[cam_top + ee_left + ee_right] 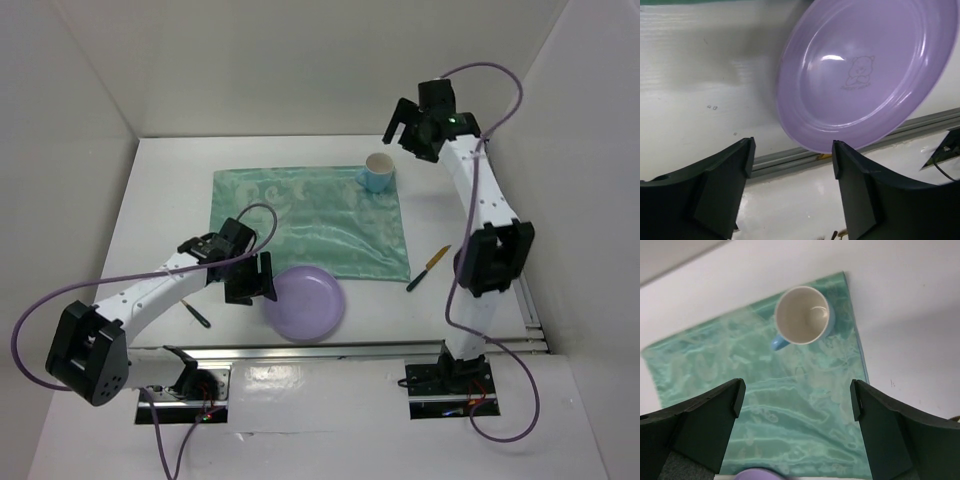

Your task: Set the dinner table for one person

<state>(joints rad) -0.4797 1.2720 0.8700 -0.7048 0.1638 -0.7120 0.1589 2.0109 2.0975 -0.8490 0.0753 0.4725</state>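
The left gripper moves down onto the purple plate's rim nearest its fingers next and closes there, since that part lies just below the open, empty fingers.
The white dinner table (170,200) carries a teal patterned cloth (310,220). A blue mug (377,172) stands upright on the cloth's far right corner. A purple plate (305,302) lies at the cloth's near edge, mostly on the bare table. My left gripper (250,278) is open and empty just left of the plate. In the left wrist view the plate (865,75) lies beyond the open gripper (790,155). My right gripper (405,125) is open and empty, raised behind the mug. The right wrist view shows the mug (802,317) and cloth (790,400) below the gripper (797,395).
A knife with a dark handle and a yellow blade (429,267) lies on the table right of the cloth. A dark utensil (195,313) lies under my left arm. A metal rail (790,162) runs along the table's near edge. White walls enclose the table.
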